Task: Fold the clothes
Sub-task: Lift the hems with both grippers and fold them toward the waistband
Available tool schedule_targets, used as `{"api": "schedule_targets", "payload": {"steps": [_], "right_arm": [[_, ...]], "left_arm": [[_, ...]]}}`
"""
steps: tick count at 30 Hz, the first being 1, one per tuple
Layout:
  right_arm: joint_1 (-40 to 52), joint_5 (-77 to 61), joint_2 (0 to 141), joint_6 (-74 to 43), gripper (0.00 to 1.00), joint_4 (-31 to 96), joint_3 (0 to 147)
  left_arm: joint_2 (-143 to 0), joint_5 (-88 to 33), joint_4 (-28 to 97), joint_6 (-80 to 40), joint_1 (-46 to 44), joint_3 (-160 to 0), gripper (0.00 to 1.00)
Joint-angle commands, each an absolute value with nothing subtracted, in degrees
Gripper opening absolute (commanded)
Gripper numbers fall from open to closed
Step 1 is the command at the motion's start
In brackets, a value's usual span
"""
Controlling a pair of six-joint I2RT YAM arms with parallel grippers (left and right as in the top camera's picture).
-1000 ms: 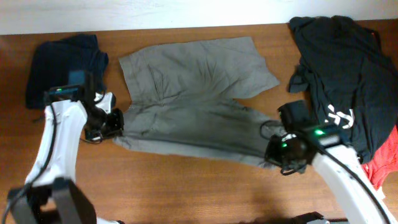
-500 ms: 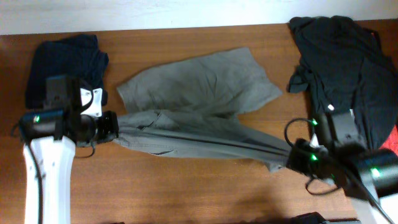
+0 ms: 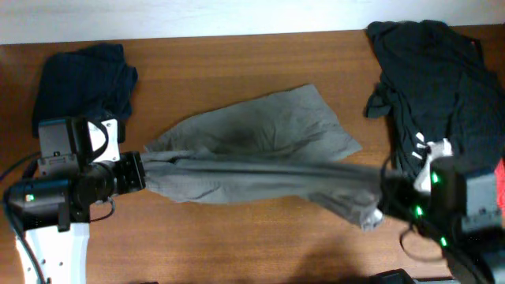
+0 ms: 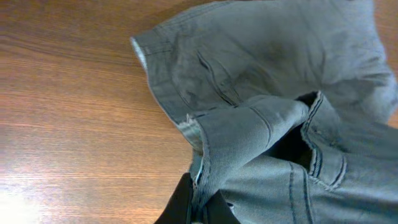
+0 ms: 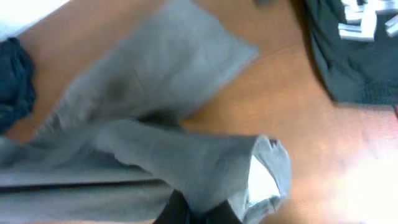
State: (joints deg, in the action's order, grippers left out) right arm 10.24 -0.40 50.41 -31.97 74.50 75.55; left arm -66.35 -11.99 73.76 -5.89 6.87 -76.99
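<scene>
The far corner of the grey-olive shorts (image 5: 254, 52) is lower than my right gripper and farther from my base, so my right gripper will move away from my base and down toward it next.
The grey-olive shorts (image 3: 260, 150) hang stretched between my two grippers above the middle of the wooden table, one leg trailing toward the back right. My left gripper (image 3: 140, 170) is shut on the waistband edge at the left; the left wrist view shows its dark fingers (image 4: 200, 205) pinching the seamed fabric (image 4: 261, 124). My right gripper (image 3: 379, 201) is shut on the shorts' right end; in the right wrist view the fingers (image 5: 198, 214) are clamped on grey cloth (image 5: 155, 155) with a lighter lining showing beside them.
A dark navy garment (image 3: 79, 79) lies bunched at the back left. A pile of black clothing (image 3: 434, 87) with white print fills the back right, with something red (image 3: 499, 170) at the right edge. The table (image 3: 237, 244) is brown wood.
Both grippers have lifted and pulled apart, drawing the shorts' near edge up and taut. The rest of the shorts slid toward the front, off the flat spread.
</scene>
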Motion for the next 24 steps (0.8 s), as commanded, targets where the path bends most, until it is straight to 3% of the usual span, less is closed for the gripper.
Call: {"api": "schedule_targets", "payload": {"steps": [1, 12, 24], "right_arm": [[9.26, 5.69, 56.97, -25.74, 0.04, 67.92, 76.51], [9.23, 5.61, 83.46, -21.41, 0.04, 49.78, 76.53], [9.26, 5.61, 96.01, -21.21, 0.04, 39.59, 76.51]], "left_arm": [[-69.23, -3.53, 72.71, -7.03, 7.79, -78.04, 0.0], [-82.87, -0.08, 65.08, -8.01, 7.79, -78.04, 0.0], [-99.18, 5.89, 47.99, -8.12, 7.79, -78.04, 0.0]]}}
